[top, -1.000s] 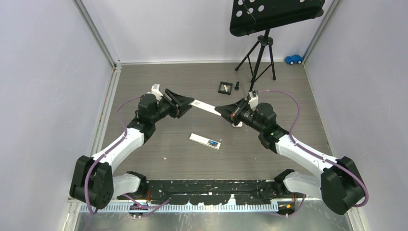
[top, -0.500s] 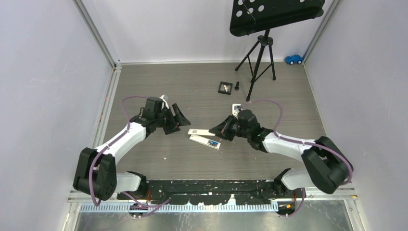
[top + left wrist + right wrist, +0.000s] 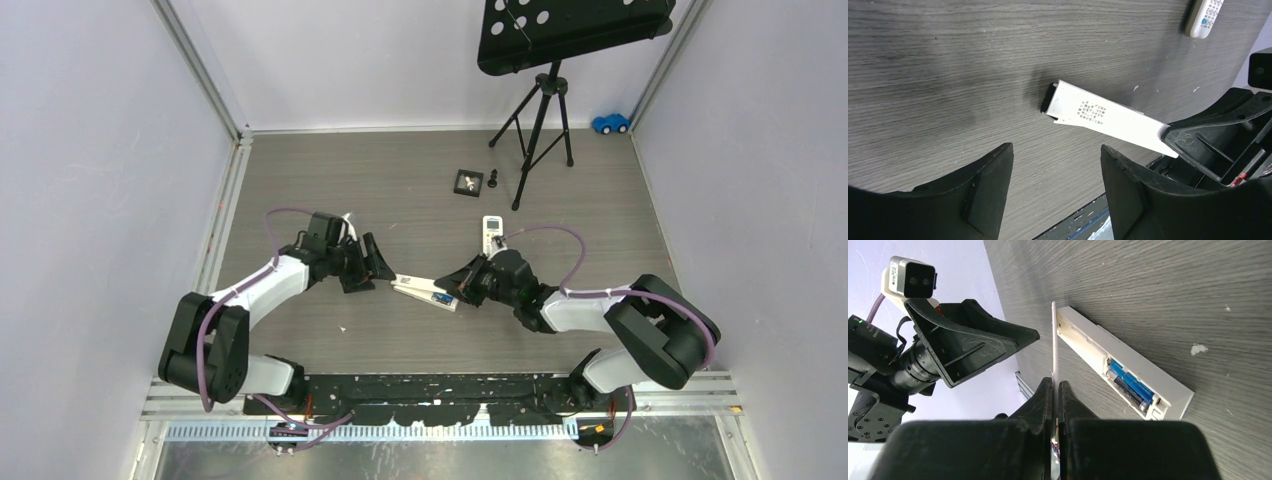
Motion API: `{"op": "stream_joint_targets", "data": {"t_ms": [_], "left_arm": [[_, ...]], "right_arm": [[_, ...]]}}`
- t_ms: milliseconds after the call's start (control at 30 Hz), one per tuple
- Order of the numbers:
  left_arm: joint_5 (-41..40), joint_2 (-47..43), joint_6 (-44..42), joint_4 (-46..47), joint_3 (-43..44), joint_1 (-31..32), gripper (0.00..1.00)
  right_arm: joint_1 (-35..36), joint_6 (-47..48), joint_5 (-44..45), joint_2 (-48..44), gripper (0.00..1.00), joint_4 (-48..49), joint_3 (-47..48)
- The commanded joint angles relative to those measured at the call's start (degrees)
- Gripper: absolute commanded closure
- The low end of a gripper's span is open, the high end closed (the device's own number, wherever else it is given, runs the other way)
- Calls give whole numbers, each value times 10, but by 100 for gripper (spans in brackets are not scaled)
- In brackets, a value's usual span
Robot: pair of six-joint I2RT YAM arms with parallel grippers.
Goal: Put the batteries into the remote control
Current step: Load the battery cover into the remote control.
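Both batteries are in, and the open battery bay lies below, nearer my base. I will next move my right gripper down and back over it and release the cover.
A white remote lies on its face on the table, its battery bay open. Two batteries, one blue and one dark, sit in the bay. My right gripper is shut on a thin white battery cover and holds it tilted, its broad face up, just over the remote. The right wrist view shows the cover edge-on between the fingers of that gripper. My left gripper is open and empty, just left of the cover's free end. The left wrist view shows the cover beyond the left gripper.
A second white remote lies behind my right gripper; it also shows in the left wrist view. A black tripod stand stands at the back, with a small black square holder near it. A blue toy car is in the far right corner.
Both grippers held the cover in the air between them. The left gripper has let go and opened. The right gripper has brought the cover down over the open remote.
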State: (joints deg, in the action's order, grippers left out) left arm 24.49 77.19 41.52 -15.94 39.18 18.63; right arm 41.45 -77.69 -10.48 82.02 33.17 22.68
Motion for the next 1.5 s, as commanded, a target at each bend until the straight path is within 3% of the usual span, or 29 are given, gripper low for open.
{"op": "stream_joint_targets", "data": {"t_ms": [0, 133, 400, 567, 833, 1133, 1467], "left_arm": [[19, 6, -9, 33, 0, -2, 34], [20, 13, -5, 41, -1, -2, 35], [19, 22, 0, 52, -2, -2, 35], [15, 24, 0, 55, -3, -2, 36], [28, 39, -1, 84, -9, -2, 47], [45, 62, 4, 103, -4, -1, 49], [39, 82, 9, 110, -10, 8, 58]], "right_arm": [[4, 1, 29, -22, 100, 54, -13], [4, 0, 22, -25, 100, 46, -19], [4, -16, 7, -22, 100, 148, -52], [4, -14, 12, -40, 100, 109, -58], [4, 6, 19, -84, 100, 38, -61], [4, 12, 20, -64, 100, 17, -57], [3, -2, 44, -50, 100, -24, -56]]}}
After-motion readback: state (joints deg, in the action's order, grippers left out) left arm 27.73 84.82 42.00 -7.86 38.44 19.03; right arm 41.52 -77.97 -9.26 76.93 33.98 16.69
